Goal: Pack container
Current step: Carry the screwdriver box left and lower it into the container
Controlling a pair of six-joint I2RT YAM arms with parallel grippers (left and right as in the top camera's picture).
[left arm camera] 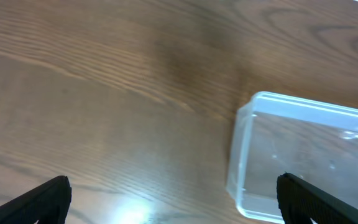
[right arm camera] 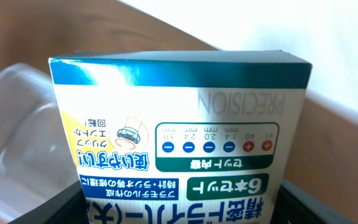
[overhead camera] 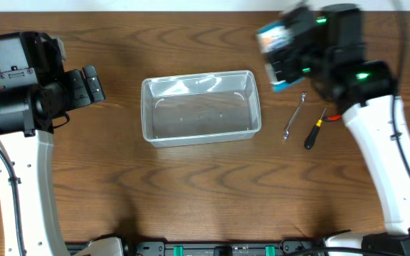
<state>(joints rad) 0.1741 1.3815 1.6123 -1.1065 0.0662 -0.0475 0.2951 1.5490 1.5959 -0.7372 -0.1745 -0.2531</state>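
The box goes back over the container's empty wrench-side end in my right gripper next. It lowers and is released there, as that end lies below and leftward in the overhead view.
The clear plastic container stands empty in the middle of the table; its corner shows in the left wrist view and its edge in the right wrist view. My right gripper is shut on a teal and white box of precision screwdrivers, held in the air just right of the container's far right corner; the box looks blurred in the overhead view. My left gripper is open and empty, left of the container; its fingers show at the bottom of the left wrist view.
A small silver wrench and a screwdriver with a black and yellow handle lie on the wooden table right of the container, under the right arm. A white wall edge runs along the far side.
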